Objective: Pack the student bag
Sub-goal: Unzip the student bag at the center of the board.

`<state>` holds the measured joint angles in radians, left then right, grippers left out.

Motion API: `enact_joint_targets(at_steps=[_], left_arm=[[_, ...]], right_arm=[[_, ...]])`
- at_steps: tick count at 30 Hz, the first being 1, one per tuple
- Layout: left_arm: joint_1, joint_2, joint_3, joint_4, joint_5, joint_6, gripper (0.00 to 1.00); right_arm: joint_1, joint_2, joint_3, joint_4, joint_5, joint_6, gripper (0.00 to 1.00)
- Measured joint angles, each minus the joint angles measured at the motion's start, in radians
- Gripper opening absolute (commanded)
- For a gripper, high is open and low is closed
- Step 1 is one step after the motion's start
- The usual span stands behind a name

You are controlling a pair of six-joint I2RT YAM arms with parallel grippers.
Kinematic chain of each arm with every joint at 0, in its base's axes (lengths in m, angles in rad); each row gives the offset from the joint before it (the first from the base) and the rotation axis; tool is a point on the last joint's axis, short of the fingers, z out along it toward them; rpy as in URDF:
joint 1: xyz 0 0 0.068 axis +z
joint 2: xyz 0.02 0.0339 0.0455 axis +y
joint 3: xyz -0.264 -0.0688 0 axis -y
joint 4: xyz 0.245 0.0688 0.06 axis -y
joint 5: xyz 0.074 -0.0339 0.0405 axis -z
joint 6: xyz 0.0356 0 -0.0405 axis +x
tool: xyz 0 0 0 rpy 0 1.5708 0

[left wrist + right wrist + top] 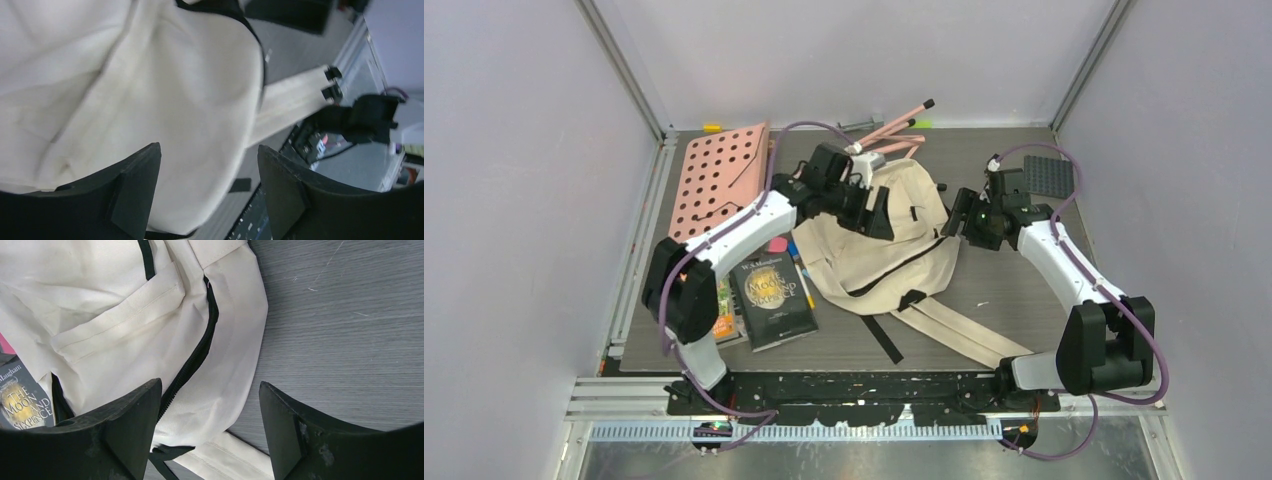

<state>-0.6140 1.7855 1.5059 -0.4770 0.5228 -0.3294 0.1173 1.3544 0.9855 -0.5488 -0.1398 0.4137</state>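
Observation:
The bag's opening lies almost shut along its black zipper. My left gripper comes down and back onto the zipper's far rim (880, 275) next and closes there.
The cream-beige student bag (879, 255) lies flat in the middle of the table, its straps (969, 335) trailing toward the front right. It fills the left wrist view (165, 90) and the right wrist view (150, 325), where its black zipper (192, 360) runs diagonally. My left gripper (876, 212) hangs open and empty over the bag's upper left part; it shows open in its wrist view (209, 165). My right gripper (959, 222) is open and empty at the bag's right edge, jaws spread above the zipper side (210, 405).
A dark book (771, 300) lies left of the bag, also visible in the right wrist view (22, 400). A pink perforated board (719, 175) sits at the back left. Pink tubes with black end caps (894, 125) lie at the back. A dark grey plate (1049, 178) is at the back right.

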Motion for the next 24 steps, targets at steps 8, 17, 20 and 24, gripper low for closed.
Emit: enact_joint_targets(at_steps=[8,17,20,24], left_arm=[[-0.140,-0.101,-0.125,-0.023,-0.015,0.082,0.76],[-0.142,-0.050,-0.138,-0.112,-0.145,0.187,0.76],[-0.142,-0.014,-0.132,-0.119,-0.137,0.192,0.76],[-0.143,-0.002,-0.132,-0.118,-0.127,0.190,0.76]], right_arm=[[0.005,0.000,0.000,0.010,0.005,0.004,0.78],[0.005,0.000,-0.003,0.019,0.004,0.008,0.78],[0.005,-0.002,-0.012,0.019,0.004,0.008,0.78],[0.005,-0.011,-0.025,0.018,0.008,0.008,0.78]])
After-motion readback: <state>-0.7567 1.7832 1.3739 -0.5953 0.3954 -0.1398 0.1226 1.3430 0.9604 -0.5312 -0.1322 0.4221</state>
